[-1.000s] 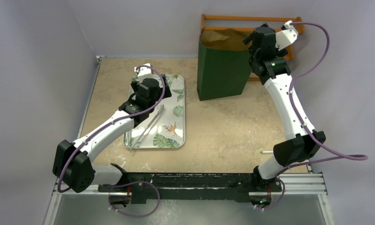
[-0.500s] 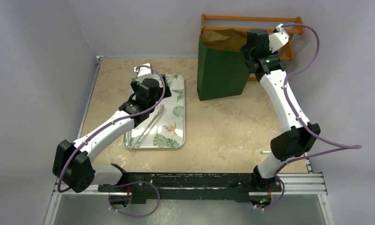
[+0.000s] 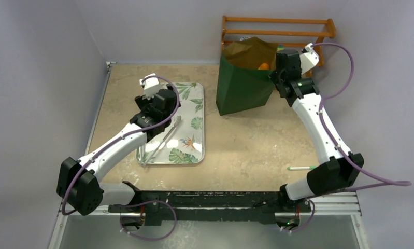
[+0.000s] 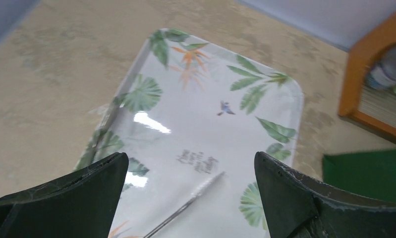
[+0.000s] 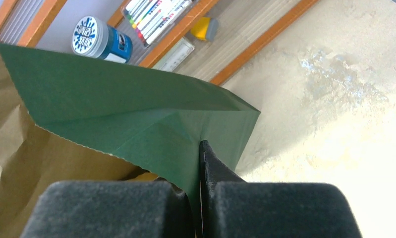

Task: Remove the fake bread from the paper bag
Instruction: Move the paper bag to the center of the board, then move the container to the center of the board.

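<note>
Since the tray's rim (image 4: 118,97) beside the fan leaf is below my left gripper and to its left in the top view, I will lower it that way and close.
The dark green paper bag (image 3: 243,88) stands at the back of the table, its mouth showing the brown inside. An orange piece of fake bread (image 3: 265,66) peeks out at the bag's right rim. My right gripper (image 3: 278,70) is shut on the bag's right wall; in the right wrist view the green paper (image 5: 136,114) is pinched between the right gripper's (image 5: 200,163) closed fingers. My left gripper (image 4: 191,173) hangs open over the leaf-patterned tray (image 4: 205,119) with nothing between its fingers; in the top view the left gripper (image 3: 159,97) sits above the tray's far left part.
Metal tongs (image 3: 163,140) lie on the tray (image 3: 194,150). A wooden shelf (image 3: 277,26) behind the bag holds a blue tin (image 5: 99,39) and markers (image 5: 156,12). A green pen (image 3: 300,168) lies near the right arm's base.
My right gripper dropped to the bag's right rim and closed on it. The bag's top tilted, and orange bread now shows. The left wrist shifted slightly left.
</note>
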### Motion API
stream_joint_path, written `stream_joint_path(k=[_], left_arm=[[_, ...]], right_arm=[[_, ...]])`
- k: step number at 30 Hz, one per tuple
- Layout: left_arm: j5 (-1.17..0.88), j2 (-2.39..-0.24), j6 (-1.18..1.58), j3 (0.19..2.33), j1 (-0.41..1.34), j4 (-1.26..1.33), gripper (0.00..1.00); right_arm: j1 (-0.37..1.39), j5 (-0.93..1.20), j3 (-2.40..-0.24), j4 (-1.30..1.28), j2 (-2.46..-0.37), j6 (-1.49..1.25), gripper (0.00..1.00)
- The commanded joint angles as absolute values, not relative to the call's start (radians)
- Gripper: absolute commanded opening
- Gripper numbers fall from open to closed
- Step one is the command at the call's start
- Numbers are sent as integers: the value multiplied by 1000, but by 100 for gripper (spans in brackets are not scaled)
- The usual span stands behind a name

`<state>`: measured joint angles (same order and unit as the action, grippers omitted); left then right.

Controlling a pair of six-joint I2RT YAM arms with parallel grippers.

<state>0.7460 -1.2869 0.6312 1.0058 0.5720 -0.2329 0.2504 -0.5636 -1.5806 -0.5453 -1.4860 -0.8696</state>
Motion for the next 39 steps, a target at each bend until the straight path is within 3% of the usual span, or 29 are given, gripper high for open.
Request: stream_joint_path(k=[1,3,6,14,23,30,39], left_arm=[[1026,-1285,798,1036,568,-406,100],[1044,-1312,865,1049,531,-481,100],[870,-1352,916,1048,386,-536,100],[713,-1426,848,1018,208,-578,100],[560,-1440,797,1019,100,-488,100],[427,-1620,690,1158,54,-469,100],[447,-1795,622,1255,54,-434,99]], right_arm=[[256,-490,-1512,-460,-1376,-851,0],[256,-470,-1485,-446,-1348,-844,0],[256,-463,-1469,-443,-1322,-834,0],[256,-430,-1450,-438,-1296,-820,0],[255,-399,-1431,-415,-1281,-796,0],[255,-390,-1435,-409,-1278,-786,0],[256,-365,-1450,-393,-1293,-769,0]])
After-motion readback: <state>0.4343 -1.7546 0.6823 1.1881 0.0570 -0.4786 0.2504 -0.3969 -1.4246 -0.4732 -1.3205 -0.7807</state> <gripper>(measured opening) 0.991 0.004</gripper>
